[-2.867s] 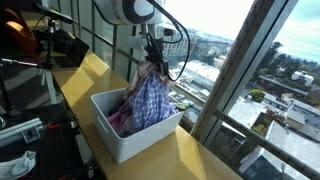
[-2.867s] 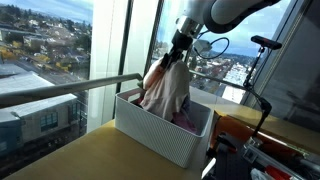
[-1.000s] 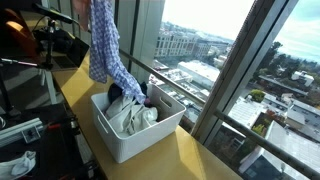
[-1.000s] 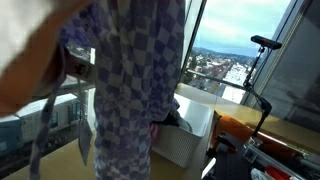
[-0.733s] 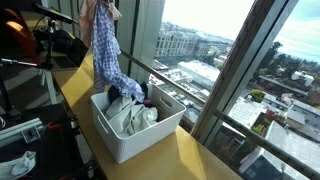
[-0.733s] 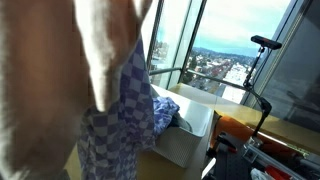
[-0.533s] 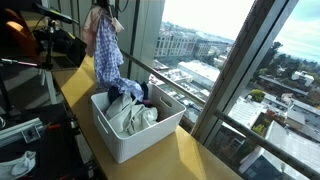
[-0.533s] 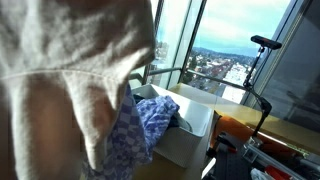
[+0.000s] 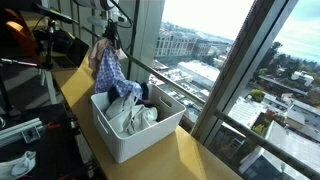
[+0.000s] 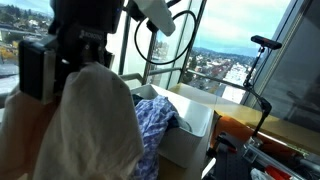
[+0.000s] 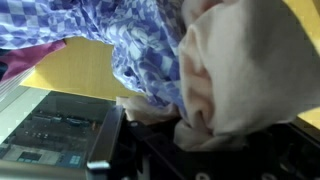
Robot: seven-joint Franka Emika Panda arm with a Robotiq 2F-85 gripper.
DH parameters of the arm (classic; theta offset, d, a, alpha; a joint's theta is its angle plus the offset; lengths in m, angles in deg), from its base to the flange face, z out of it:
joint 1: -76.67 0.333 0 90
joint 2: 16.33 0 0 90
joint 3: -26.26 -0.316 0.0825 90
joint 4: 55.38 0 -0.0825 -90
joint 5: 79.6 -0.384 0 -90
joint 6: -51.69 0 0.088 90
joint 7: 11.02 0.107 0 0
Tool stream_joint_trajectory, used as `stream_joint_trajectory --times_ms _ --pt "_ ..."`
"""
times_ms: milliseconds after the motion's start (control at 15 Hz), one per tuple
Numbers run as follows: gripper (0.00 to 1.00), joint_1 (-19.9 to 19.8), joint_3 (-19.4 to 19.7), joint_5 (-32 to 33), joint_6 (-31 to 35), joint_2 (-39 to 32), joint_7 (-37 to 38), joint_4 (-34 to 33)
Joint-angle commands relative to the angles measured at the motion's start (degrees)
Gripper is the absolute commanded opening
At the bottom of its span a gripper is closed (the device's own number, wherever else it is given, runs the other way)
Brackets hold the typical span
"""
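Note:
The gripper moves down to the bare yellow table beyond the basket's far end next. It then releases the clothes there, since they still hang above the table.
My gripper (image 9: pixel 110 38) is shut on a bunch of clothes: a blue-and-white checked cloth (image 9: pixel 106 68) and a beige garment (image 10: pixel 98 125). The bunch hangs above the yellow table (image 9: pixel 85 80), beside the far end of a white basket (image 9: pixel 125 143). The checked cloth (image 10: pixel 156 122) trails over the basket's (image 10: pixel 192 128) rim onto the other clothes inside. In the wrist view the beige garment (image 11: pixel 245 60) and the checked cloth (image 11: pixel 120 30) cover much of the picture and hide part of the gripper (image 11: pixel 200 128).
Tall windows with a metal rail (image 9: pixel 165 78) run along the table's far side. Black equipment and cables (image 9: pixel 40 45) stand behind the table. A black stand (image 10: pixel 262 45) and an orange-and-black box (image 10: pixel 250 130) are near the basket.
The gripper has moved sideways with the clothes from over the basket to beside its far end. The cloth's tail now lies over the basket's end.

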Motion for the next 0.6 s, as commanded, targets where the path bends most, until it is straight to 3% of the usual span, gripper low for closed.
stream_joint_trajectory --times_ms 0,533 --pt "0.0 1.6 4.2 -5.3 8.4 1.1 -3.3 9.9" --pt "0.0 6.7 6.9 -7.6 25.1 -8.9 -6.7 20.3"
